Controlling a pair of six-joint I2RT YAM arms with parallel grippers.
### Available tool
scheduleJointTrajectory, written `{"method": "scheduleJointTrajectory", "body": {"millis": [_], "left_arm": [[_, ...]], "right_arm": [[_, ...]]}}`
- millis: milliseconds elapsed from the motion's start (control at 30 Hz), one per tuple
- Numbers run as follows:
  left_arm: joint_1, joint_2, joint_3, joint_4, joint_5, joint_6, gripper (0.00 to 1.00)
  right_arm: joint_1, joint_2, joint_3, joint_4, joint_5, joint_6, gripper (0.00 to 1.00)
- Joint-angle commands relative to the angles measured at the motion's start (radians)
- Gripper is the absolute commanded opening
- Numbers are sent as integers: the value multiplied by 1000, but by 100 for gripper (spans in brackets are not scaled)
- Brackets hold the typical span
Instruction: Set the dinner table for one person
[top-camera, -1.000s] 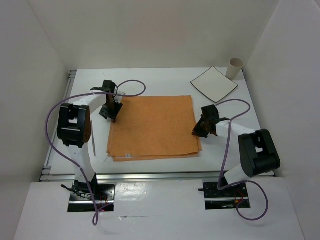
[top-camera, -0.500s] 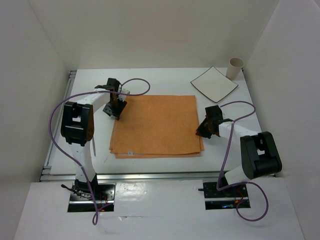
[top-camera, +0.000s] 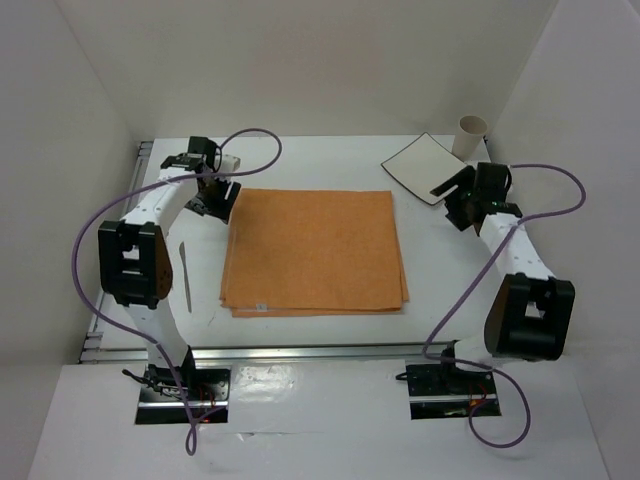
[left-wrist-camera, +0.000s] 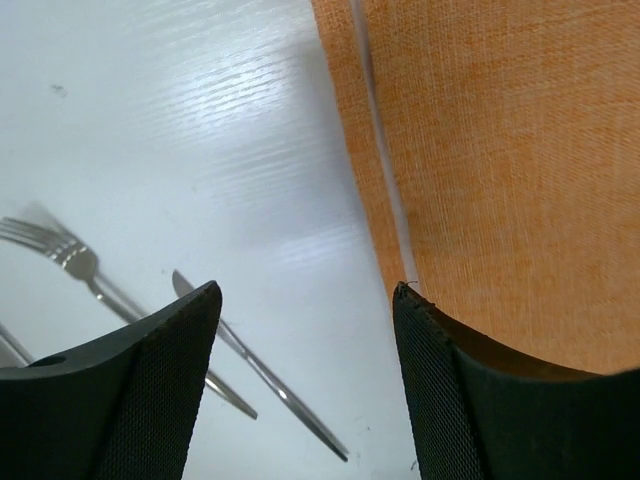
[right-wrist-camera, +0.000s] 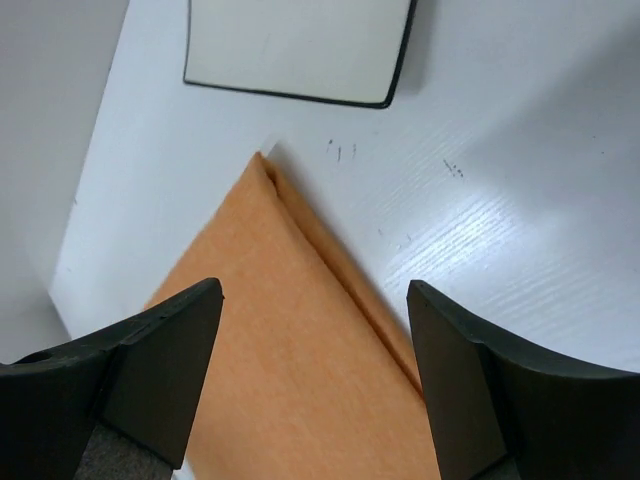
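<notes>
I will next lower my right gripper toward the plate and bring its open fingers to both sides of the plate's dark rim at the plate's near corner (top-camera: 433, 203) (right-wrist-camera: 385, 103), which is clear of the placemat.
The dinner table (top-camera: 300, 160) is a white matte top. An orange cloth placemat (top-camera: 315, 250) lies flat on its middle, with a folded layer showing along the edges. My left gripper (top-camera: 215, 196) hovers just off the placemat's far left corner, open and holding nothing. In the left wrist view, the left gripper (left-wrist-camera: 305, 292) has white table, a knife (left-wrist-camera: 260, 370) and the placemat's edge (left-wrist-camera: 500, 150) below its jaws. My right gripper (top-camera: 457, 203) hangs open and empty between the placemat's far right corner and the plate. From the right wrist, the right gripper (right-wrist-camera: 315, 288) looks down on that corner (right-wrist-camera: 290, 360).
A square white plate (top-camera: 425, 167) with a dark rim sits at the far right, and a paper cup (top-camera: 471, 135) stands behind it. A knife (top-camera: 184, 272) lies left of the placemat. A fork (left-wrist-camera: 60, 255) lies beside the knife in the left wrist view. Aluminium rails (top-camera: 300, 352) edge the table.
Both grippers have let go of the placemat and pulled away from it. The right one opened and swung to the far right near the plate. The left one mainly rose.
</notes>
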Motion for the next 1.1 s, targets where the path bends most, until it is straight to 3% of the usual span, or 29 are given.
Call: {"method": "scheduleJointTrajectory", "body": {"millis": [0, 433, 900, 1067], "left_arm": [[0, -94, -1, -58, 36, -27, 76], [61, -231, -137, -49, 55, -18, 78], [100, -231, -157, -58, 15, -18, 78], [100, -221, -148, -67, -8, -18, 78]], "right_arm": [[-69, 117, -6, 68, -123, 122, 82], [-79, 310, -111, 480, -87, 285, 79], [-79, 579, -73, 633, -67, 400, 76], [-79, 660, -51, 668, -67, 424, 66]]}}
